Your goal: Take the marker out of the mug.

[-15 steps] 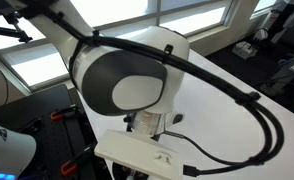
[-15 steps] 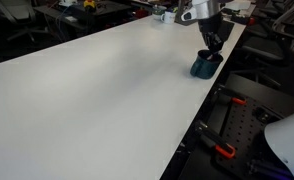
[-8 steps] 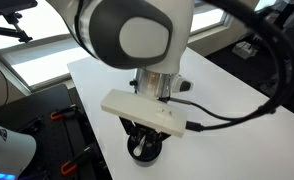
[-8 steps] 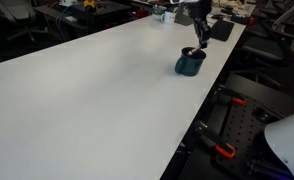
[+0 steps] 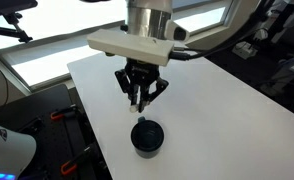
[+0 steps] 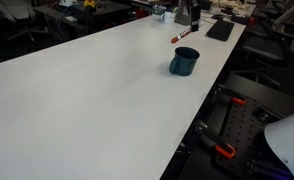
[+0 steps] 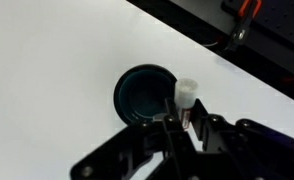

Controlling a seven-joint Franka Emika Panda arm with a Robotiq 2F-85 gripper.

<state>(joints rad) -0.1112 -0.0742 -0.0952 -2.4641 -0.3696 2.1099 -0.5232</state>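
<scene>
I should move my gripper sideways off the mug next and lower it toward the bare tabletop [image 6: 162, 81] beside the mug's handle, because that spot is clear for the marker.
The dark mug [image 5: 146, 136] stands on the white table near its edge; it also shows in an exterior view [image 6: 184, 61] and in the wrist view [image 7: 145, 95], where its inside looks dark and empty. My gripper [image 5: 140, 97] hangs above the mug, clear of its rim, and is shut on the marker. The marker [image 7: 186, 93] shows a whitish end sticking out between the fingers [image 7: 177, 122], with a reddish part near the jaws. In an exterior view the marker [image 6: 180, 36] is a short reddish stick in the air above the mug, tilted.
The white table [image 6: 97, 90] stretches wide on one side of the mug; its edge [image 6: 209, 95] runs close by the mug. A flat black object [image 6: 220, 28] lies at the far end. Dark equipment with orange clamps [image 6: 225, 152] stands beyond the edge.
My gripper has risen out of the mug with the marker in it and now hangs clear above the rim. The mug stays on the table.
</scene>
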